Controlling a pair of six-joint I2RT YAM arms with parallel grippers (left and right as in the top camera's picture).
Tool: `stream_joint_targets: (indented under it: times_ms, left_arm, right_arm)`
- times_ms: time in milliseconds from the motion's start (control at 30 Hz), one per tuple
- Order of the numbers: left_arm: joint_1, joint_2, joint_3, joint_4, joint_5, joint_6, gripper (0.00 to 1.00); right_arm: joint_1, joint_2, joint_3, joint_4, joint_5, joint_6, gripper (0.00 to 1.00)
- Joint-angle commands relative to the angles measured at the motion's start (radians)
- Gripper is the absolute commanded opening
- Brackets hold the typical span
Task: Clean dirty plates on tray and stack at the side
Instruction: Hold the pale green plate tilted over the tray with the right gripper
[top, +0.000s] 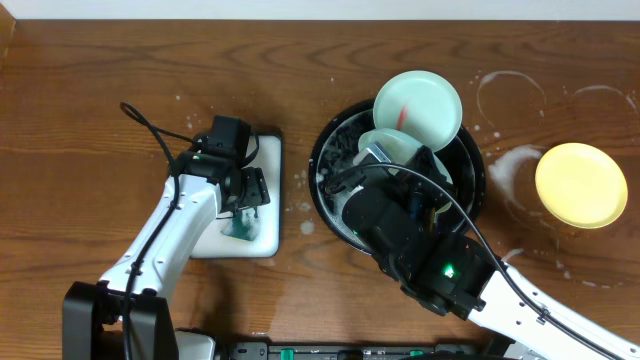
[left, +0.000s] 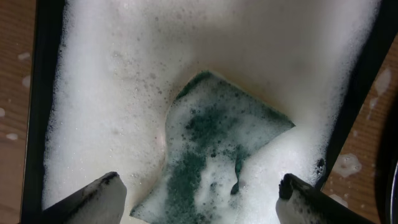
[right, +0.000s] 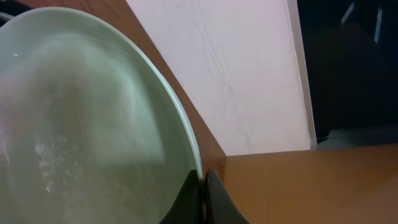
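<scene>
The pale yellow plate (top: 580, 184) lies aside, so my right gripper should next swing to its right in the overhead view and lower the mint plate onto it.
My right gripper (right: 204, 180) is shut on the rim of a pale mint plate (right: 81, 124), holding it tilted over the black tray (top: 325, 150); that plate (top: 388, 146) looks wet, with no red showing. A second mint plate (top: 417, 103) with a red smear leans on the tray's far rim. The pale yellow plate (top: 580, 184) lies on the wood tabletop at the right. My left gripper (left: 199, 180) is open just above the green sponge (left: 217, 143) in the foam.
The white rectangular dish (top: 270, 150) with a dark rim (left: 40, 93) holds foam and the sponge, left of the tray. Whitish soapy rings (top: 510, 95) mark the wood right of the tray. The right arm (top: 450, 270) crosses the tray's near side.
</scene>
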Motion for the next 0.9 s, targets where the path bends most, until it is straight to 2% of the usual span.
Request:
stream_joint_targets:
  times_ms: [0,867]
  left_arm:
    - [0.004,0.001,-0.002,-0.002,-0.002,0.002,0.82]
    - [0.004,0.001,-0.002,-0.002,-0.002,0.002,0.82]
  right_arm:
    - [-0.004,-0.008,0.002,-0.005,0.032,0.001,0.01]
    - [-0.006,-0.008,0.002,-0.005,0.032,0.058,0.01]
